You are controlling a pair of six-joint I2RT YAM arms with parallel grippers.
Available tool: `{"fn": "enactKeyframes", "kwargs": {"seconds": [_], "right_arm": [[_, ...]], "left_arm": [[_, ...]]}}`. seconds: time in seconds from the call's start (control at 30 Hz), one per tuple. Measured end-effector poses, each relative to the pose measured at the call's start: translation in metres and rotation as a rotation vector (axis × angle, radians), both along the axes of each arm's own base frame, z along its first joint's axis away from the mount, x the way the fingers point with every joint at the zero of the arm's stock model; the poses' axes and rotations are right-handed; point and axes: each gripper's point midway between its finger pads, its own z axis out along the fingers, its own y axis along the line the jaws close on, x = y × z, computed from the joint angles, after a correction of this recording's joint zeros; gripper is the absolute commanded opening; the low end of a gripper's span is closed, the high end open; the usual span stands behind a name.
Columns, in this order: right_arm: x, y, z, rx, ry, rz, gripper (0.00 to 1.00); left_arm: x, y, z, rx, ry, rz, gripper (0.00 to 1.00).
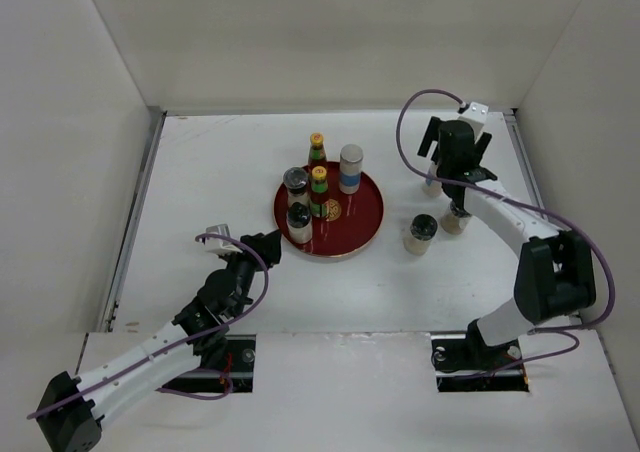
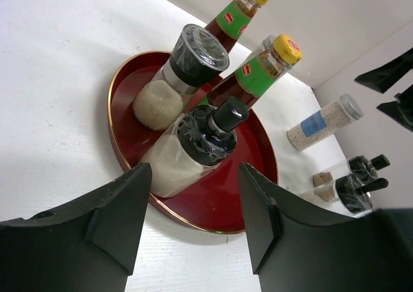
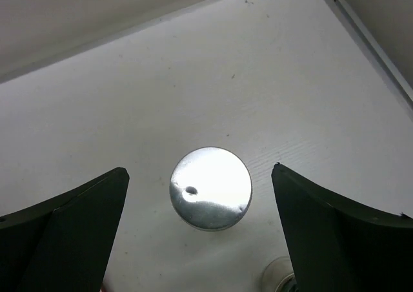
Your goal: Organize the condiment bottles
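The silver-lidded jar's round lid point(image 3: 211, 188) is below my right gripper, still beneath the gap between its open fingers. I should move my right gripper down around that lid next and close it.
A round red tray point(image 1: 362, 215) holds two dark-lidded shaker jars point(image 1: 295, 182) point(image 1: 299, 218) and a yellow-capped sauce bottle point(image 1: 319, 188). A second sauce bottle point(image 1: 316, 149) stands at the tray's far edge. A silver-lidded jar with a blue label point(image 1: 350, 168) stands at its far right edge. My left gripper point(image 1: 270, 247) is open and empty, just short of the tray's near-left rim; in the left wrist view point(image 2: 193, 173) the near shaker point(image 2: 193, 143) lies ahead between its fingers. My right gripper point(image 1: 441, 177) is open above a silver-lidded jar point(image 3: 211, 187) on the table.
Two more dark-lidded shakers point(image 1: 421, 232) point(image 1: 455, 218) stand on the table right of the tray, the second partly behind my right arm. White walls close in the far, left and right sides.
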Motion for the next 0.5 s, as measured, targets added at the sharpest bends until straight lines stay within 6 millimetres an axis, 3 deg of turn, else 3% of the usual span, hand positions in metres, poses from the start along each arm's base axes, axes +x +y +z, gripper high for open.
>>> {"fn": "enactKeyframes", "kwargs": {"seconds": [0.23,0.27,0.37,0.43,0.5], "right_arm": [[0.003,0.006,-0.053,-0.026,0.148,0.042,0.95],[0.003,0.004,-0.059,-0.026,0.164,0.041,0.91],[0.002,0.001,-0.065,-0.026,0.184,0.038,0.59],[0.004,0.0,-0.065,-0.013,0.175,0.035,0.52],[0.003,0.002,-0.064,-0.014,0.168,0.041,0.5]], "left_arm": [[0.001,0.001,-0.002,0.004,0.007,0.005,0.54],[0.001,0.001,-0.003,0.006,0.009,0.006,0.54],[0.002,0.002,-0.004,0.008,0.012,0.008,0.54],[0.002,0.002,-0.004,0.007,0.011,0.011,0.54],[0.002,0.002,-0.004,0.008,0.012,0.01,0.54]]}}
